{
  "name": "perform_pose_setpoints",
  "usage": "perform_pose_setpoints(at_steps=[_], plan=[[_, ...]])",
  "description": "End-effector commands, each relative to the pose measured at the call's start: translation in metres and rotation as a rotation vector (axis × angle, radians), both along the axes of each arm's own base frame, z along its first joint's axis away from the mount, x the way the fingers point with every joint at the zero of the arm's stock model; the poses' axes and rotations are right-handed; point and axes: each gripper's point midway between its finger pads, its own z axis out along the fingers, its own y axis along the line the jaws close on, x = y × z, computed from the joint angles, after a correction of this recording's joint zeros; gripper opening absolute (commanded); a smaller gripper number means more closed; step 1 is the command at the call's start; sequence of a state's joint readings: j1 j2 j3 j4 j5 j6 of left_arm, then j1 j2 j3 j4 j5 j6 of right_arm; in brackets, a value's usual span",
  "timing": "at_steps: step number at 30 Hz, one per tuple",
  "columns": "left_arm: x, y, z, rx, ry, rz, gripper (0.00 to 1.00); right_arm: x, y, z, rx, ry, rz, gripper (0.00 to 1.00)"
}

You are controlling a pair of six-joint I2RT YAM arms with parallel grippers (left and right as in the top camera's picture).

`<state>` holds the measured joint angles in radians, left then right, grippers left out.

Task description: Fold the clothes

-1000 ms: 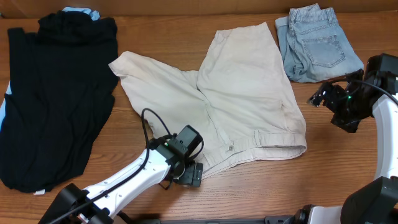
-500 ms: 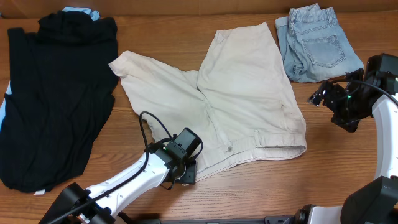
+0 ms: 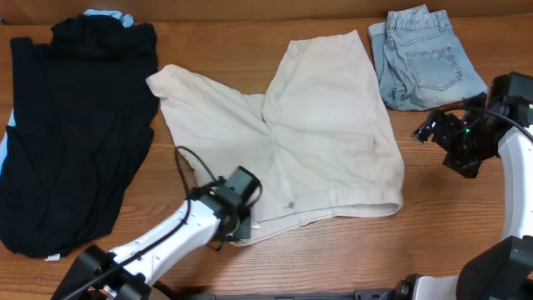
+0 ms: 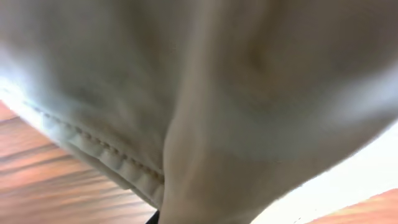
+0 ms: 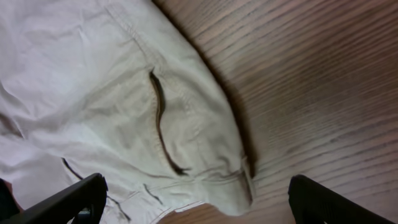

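Observation:
Next, my right gripper will lower its open fingers back and to the left in the overhead view, onto the waistband's ungripped end (image 3: 391, 204) (image 5: 236, 190).
The clothes (image 3: 316, 125), cream-beige shorts, lie spread in the middle of the table with the waistband toward the front edge. My left gripper (image 3: 243, 218) is shut on the left end of that waistband. In the left wrist view the cream cloth (image 4: 249, 93) fills nearly everything, showing a stitched seam and hiding the fingers. My right gripper (image 3: 426, 129) hovers open just right of the shorts, holding nothing. The right wrist view shows the shorts' pocket corner (image 5: 124, 112) ahead of the open gripper (image 5: 196, 205), with its dark fingertips (image 5: 68, 199) spread far apart.
A big black garment (image 3: 75, 125) lies at the left, with a bit of light-blue cloth (image 3: 104, 14) showing behind it. Folded light-blue denim shorts (image 3: 425, 58) sit at the back right, close to my right arm. Bare wooden table (image 3: 466, 225) shows front right.
My left gripper closed on the waistband's left end and drew back left a little. The waistband and its right corner shifted left with it. The right arm stayed still.

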<state>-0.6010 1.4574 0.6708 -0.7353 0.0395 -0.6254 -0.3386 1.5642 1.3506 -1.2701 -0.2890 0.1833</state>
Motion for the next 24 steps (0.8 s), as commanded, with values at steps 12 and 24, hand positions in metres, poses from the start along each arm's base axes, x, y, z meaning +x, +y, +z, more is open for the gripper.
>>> perform_pose_setpoints(at_steps=[12, 24], plan=[[0.081, 0.060, 0.036, -0.042, -0.150, 0.216, 0.04, -0.059, 0.077, -0.069, 0.217, 0.207, 0.125, 0.88], [0.080, 0.060, 0.035, -0.039, -0.148, 0.206, 0.04, -0.089, 0.127, -0.128, 0.257, 0.239, 0.175, 0.65]])
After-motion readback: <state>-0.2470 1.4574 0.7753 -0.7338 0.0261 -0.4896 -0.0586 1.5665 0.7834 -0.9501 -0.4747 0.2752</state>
